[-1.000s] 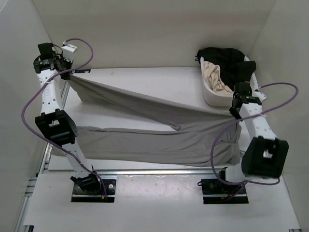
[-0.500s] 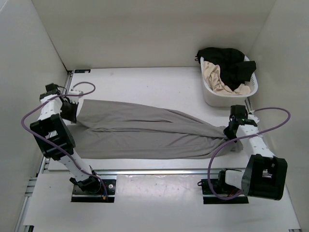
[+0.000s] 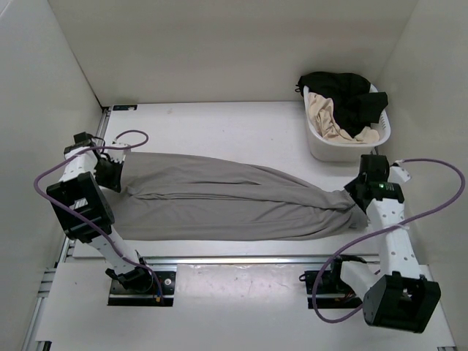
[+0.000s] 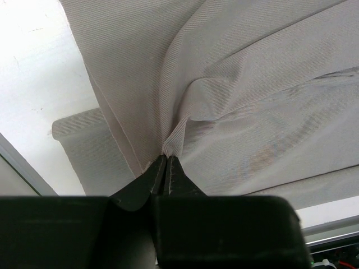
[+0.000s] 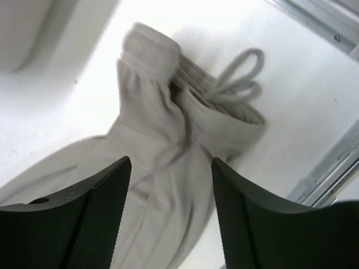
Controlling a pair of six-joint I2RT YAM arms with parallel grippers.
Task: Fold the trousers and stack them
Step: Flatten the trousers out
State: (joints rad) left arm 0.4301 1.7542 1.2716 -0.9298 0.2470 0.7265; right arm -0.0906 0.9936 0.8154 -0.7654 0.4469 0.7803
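The folded end of the trousers' ribbed waistband by the basket lies loose and bunched below my open fingers, so my right gripper will go down and reach slightly outward onto it.
The grey trousers [image 3: 219, 196] lie stretched across the table from left to right, the two legs laid one over the other. My left gripper [image 3: 111, 172] sits low at their left end. In the left wrist view it [image 4: 166, 158] is shut on a pinched fold of the trousers [image 4: 252, 106]. My right gripper [image 3: 363, 191] hovers over the right end. Seen from the right wrist, it [image 5: 171, 188] is open, with the bunched waistband [image 5: 162, 84] and its drawstring [image 5: 242, 78] lying loose on the table below the fingers.
A white basket [image 3: 320, 150] stands at the back right, holding a black garment [image 3: 344, 88] and a beige garment [image 3: 325, 113]. A metal rail [image 3: 234, 259] runs along the near table edge. White walls close in on three sides.
The trousers, held up and spread between both grippers a second ago, have come down flat on the table. The right gripper has opened and let go of the waist end.
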